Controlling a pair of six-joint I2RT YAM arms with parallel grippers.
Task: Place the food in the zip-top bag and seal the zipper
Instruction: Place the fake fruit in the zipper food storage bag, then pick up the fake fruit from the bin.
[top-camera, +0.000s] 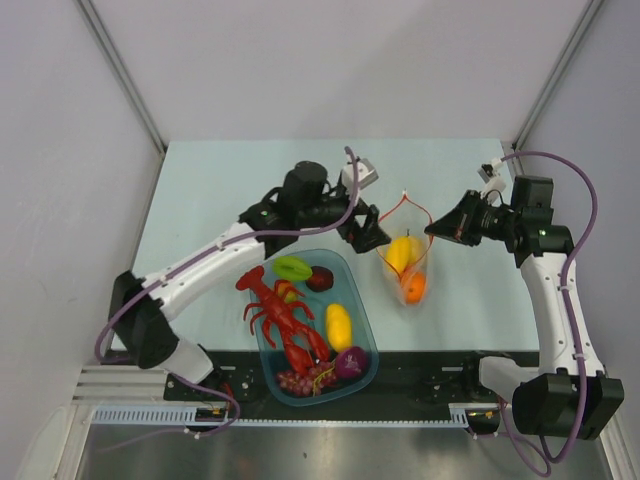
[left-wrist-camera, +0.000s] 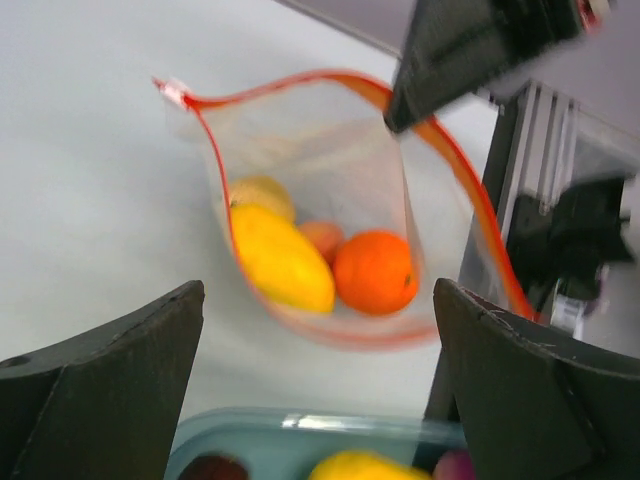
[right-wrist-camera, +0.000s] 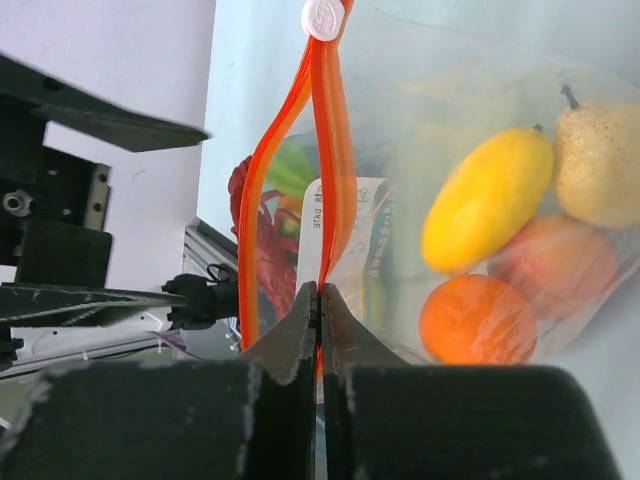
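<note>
The left gripper needs to move back from the bag's opening and go down into the tub onto the yellow mango there, which is still outside the bag.
The clear zip-top bag (top-camera: 408, 262) lies on the table with its mouth open; its red zipper (top-camera: 420, 212) forms a loop. Inside are a yellow mango (left-wrist-camera: 280, 258), an orange (left-wrist-camera: 374, 272), a peach (left-wrist-camera: 322, 238) and a pale pear-like fruit (right-wrist-camera: 600, 165). My right gripper (top-camera: 432, 230) is shut on one side of the zipper (right-wrist-camera: 322, 200) and holds it up. My left gripper (top-camera: 368, 232) is open and empty; in its wrist view (left-wrist-camera: 318, 295) it hovers between the bag and the tub. More food lies in the tub: a yellow fruit (top-camera: 339, 322), a green piece (top-camera: 292, 267), dark purple pieces (top-camera: 350, 362).
The translucent blue tub (top-camera: 360, 290) sits at the near edge, left of the bag, with a big red lobster (top-camera: 285, 320) in it. The zipper's white slider (right-wrist-camera: 325, 18) is at the far end of the mouth. Grey walls enclose the table.
</note>
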